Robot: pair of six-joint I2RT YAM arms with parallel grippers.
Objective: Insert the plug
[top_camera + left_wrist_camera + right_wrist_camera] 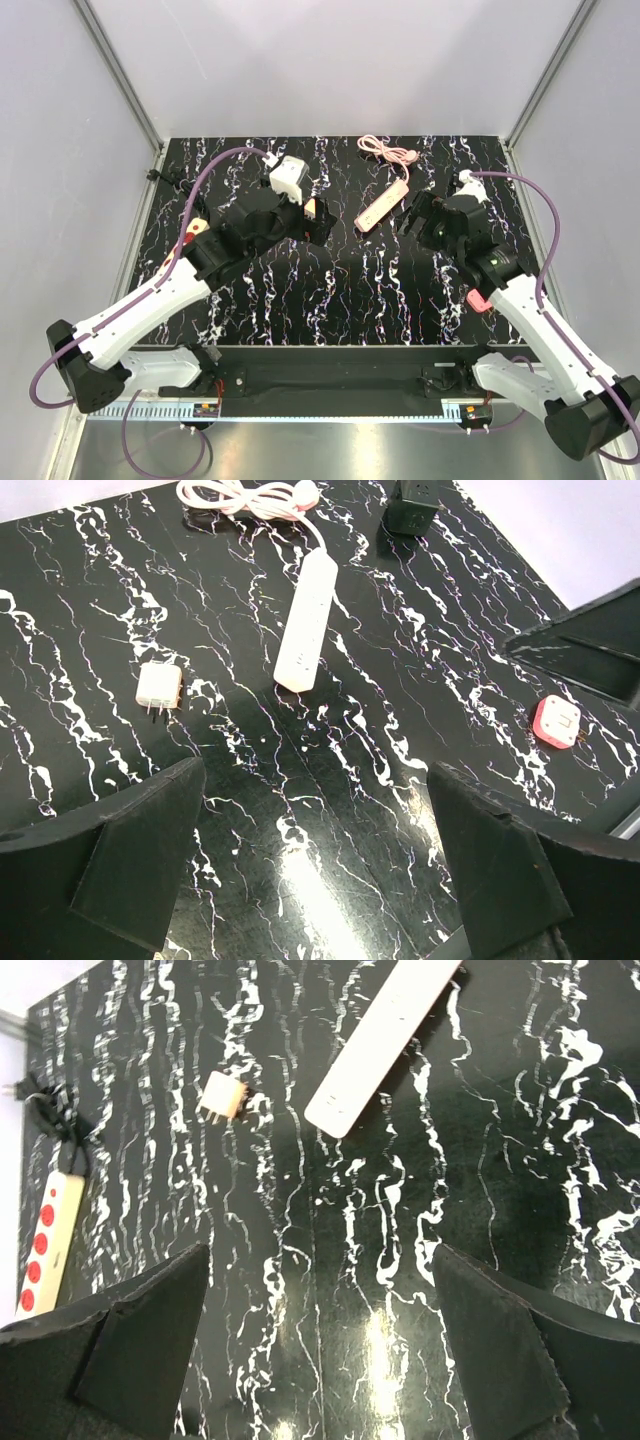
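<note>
My right gripper reaches outward and lowers its open fingers around the black square socket block next, since that block stands outward of and below them.
The plug (158, 688) is a small pale-pink block with an orange-tinted side. It lies on the black marbled table (380, 730), ahead and to the left of my left gripper's fingers, and apart from them. It also shows as the plug (224, 1095) in the right wrist view and the plug (316, 209) from above. The slim pink power strip (306, 620) lies to the right of it, its near end about two plug's lengths from the plug; its cord (250, 495) is coiled at the back. My left gripper (315, 860) and right gripper (320, 1340) are both open and hold nothing.
A beige strip with red sockets (45, 1245) lies at the table's left edge. A small pink square block (557, 721) sits at the right, beside the right arm (520, 300). The right gripper (412, 222) hovers just right of the pink strip (383, 207).
</note>
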